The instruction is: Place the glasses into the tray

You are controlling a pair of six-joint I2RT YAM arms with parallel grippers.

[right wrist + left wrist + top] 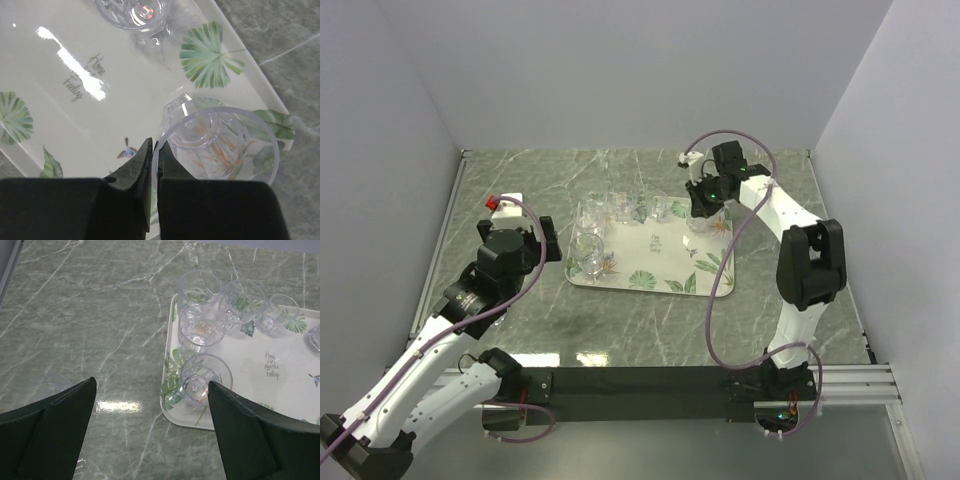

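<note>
My right gripper needs to shift along the tray's far edge, where bare tray lies open beside the nearest standing glass, and lower its glass there next.
The tray lies mid-table, printed with leaves. Several clear glasses stand on its left end and along its far edge; in the left wrist view the nearest glass sits in the tray's near-left corner. My right gripper is shut on the rim of a glass held just over the tray's right end; from above, this gripper hangs at the far-right corner. My left gripper stands open and holds nothing, over bare table just left of the tray. A faint clear round shape lies by its left finger.
Grey walls close the table on the left, back and right. A black rail runs along the near edge between the arm bases. The right arm's lilac cable loops down past the tray's right end. Marble-patterned table surface lies left of the tray.
</note>
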